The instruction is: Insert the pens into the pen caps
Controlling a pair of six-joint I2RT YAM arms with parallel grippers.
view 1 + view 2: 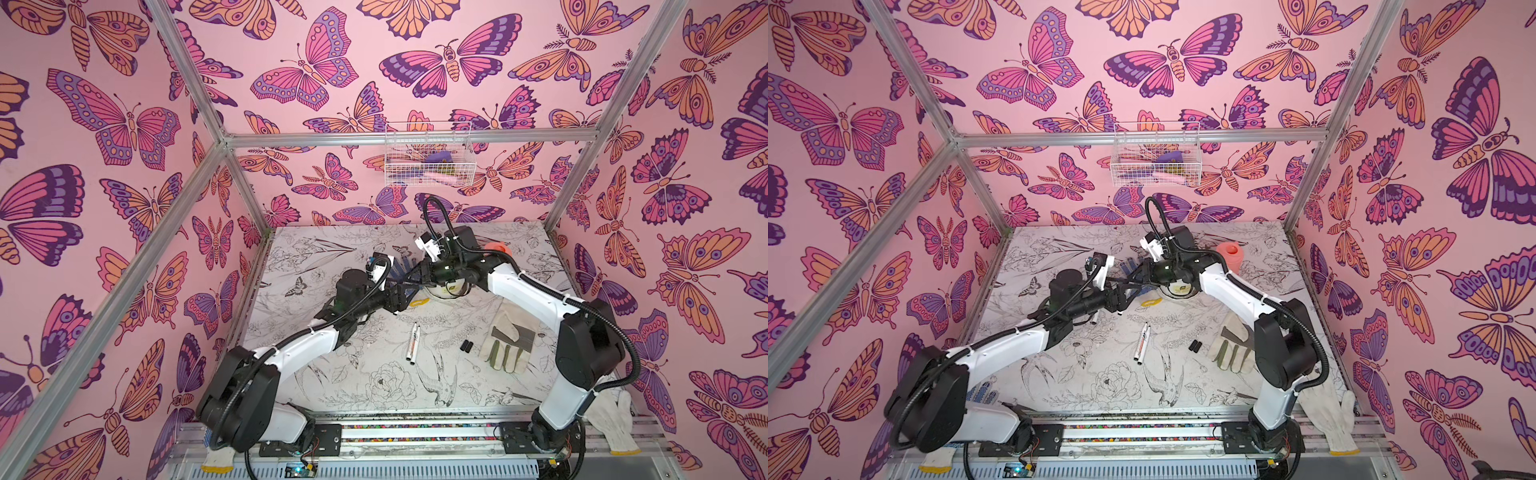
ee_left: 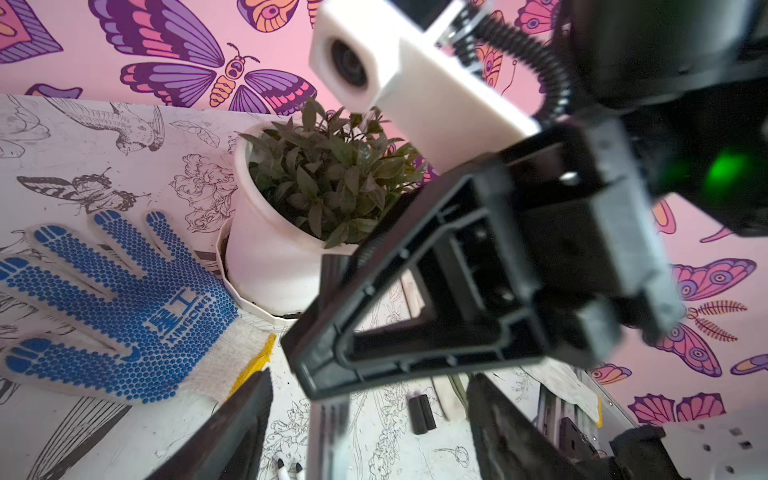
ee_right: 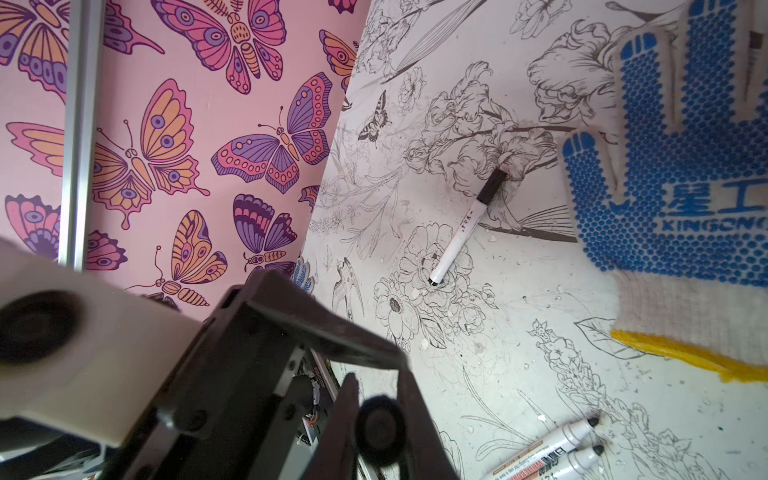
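Observation:
My right gripper moves toward the capped pen (image 3: pixel 465 228) on the tabletop next, lowers the capped pen it holds onto the clear tabletop beside it and releases it, since that spot lies below.
Two uncapped white pens (image 1: pixel 414 343) (image 3: pixel 552 446) lie side by side mid-table. Right of them rest two black pen caps (image 1: pixel 467 345) (image 2: pixel 422 413), touching each other. A capped pen (image 3: pixel 465 228) (image 1: pixel 1094 318) lies under the left arm. Both grippers meet above the table's middle. My right gripper (image 3: pixel 378 395) (image 1: pixel 417 276) is shut on a pen cap (image 3: pixel 380 430), seen end-on as a round black disc; a pen sits in it. My left gripper (image 2: pixel 370 415) (image 1: pixel 401 297) stands open right in front of it, with the white barrel of that pen between its fingers (image 2: pixel 232 432).
A blue-dotted glove (image 2: pixel 116 307) (image 3: pixel 681 166) lies behind the grippers beside a white plant pot (image 2: pixel 270 257). A leather work glove (image 1: pixel 507 340) lies right of the caps. An orange object (image 1: pixel 1229 253) stands at the back right. A wire basket (image 1: pixel 428 153) hangs on the back wall.

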